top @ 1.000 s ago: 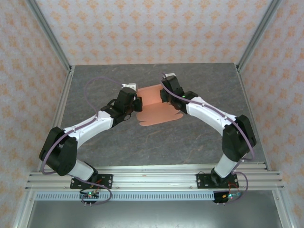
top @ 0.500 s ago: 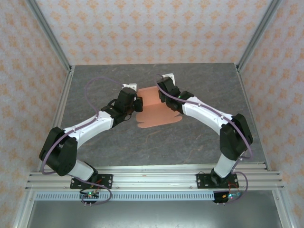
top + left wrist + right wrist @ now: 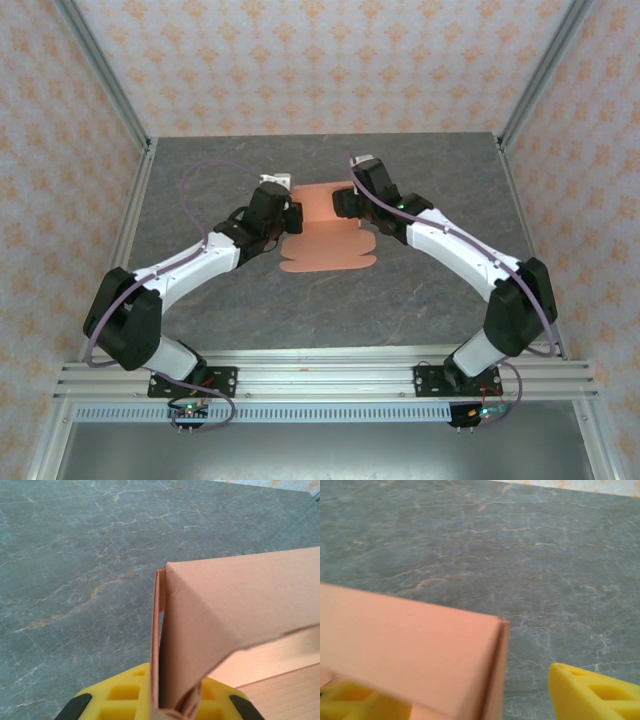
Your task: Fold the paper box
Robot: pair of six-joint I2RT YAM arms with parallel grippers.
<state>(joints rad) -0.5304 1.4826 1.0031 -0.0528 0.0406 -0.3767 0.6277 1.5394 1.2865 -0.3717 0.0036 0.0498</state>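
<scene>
My left gripper needs to turn next and move down toward the table, which lies below it. It should swing the pinched box round before it lets go.
The paper box (image 3: 328, 250) is salmon-orange card lying mid-table, its far part folded up into a wall between the two grippers. My left gripper (image 3: 287, 216) is shut on the box's left end. In the left wrist view its yellow fingers (image 3: 117, 692) pinch a doubled upright flap of the box (image 3: 240, 605). My right gripper (image 3: 345, 203) stands open at the wall's right end. In the right wrist view one yellow finger (image 3: 592, 692) is off to the right and the other (image 3: 342, 700) sits low left behind the card (image 3: 410, 645), whose corner lies between them.
The grey marbled table (image 3: 430, 290) stretches around the box. Aluminium posts (image 3: 105, 75) and patterned walls close in the left, right and back. A metal rail (image 3: 320, 378) carrying the arm bases runs along the near edge.
My right gripper has opened, letting go of the folded wall, and its arm has swung out to the right. The flat part of the sheet slid slightly left and nearer. The left gripper has stayed shut.
</scene>
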